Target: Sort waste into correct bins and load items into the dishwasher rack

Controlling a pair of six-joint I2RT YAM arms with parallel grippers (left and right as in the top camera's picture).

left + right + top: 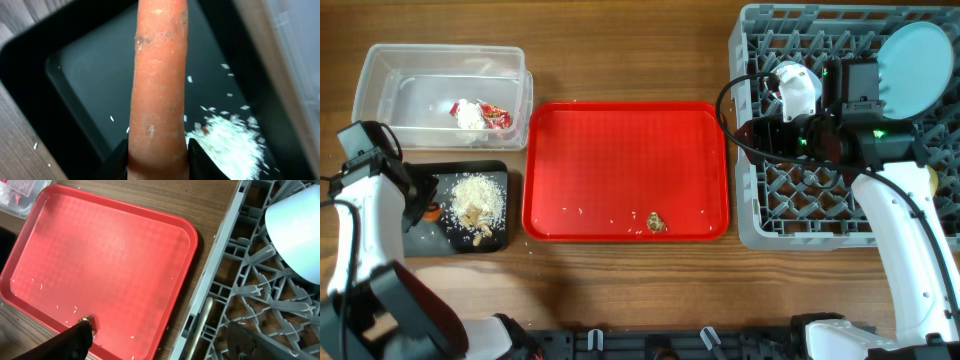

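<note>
My left gripper lowers the small orange carrot slightly next, then opens, since the carrot already hangs over the black tray beside the rice-like crumbs.
My left gripper (157,162) is shut on the small orange carrot (160,75) and holds it over the shallow black tray (85,85). In the overhead view this gripper (426,206) is at the left part of the black tray (420,240), which holds rice-like crumbs (480,192) and brown scraps (472,228). The clear tub (390,95) holds the red-and-white wrapper (497,117) and the white tissue (468,114). My right gripper (162,345) is open and empty over the left edge of the grey dishwasher rack (760,225). The light-blue plate (915,55) stands in the rack. A pale bowl (295,230) sits in the rack too.
The flat red tray (620,150) lies in the middle with a brown scrap (656,222) and a few crumbs near its front edge. A pale spoon-like handle (201,322) lies in the rack by its left wall. Cables run over the rack.
</note>
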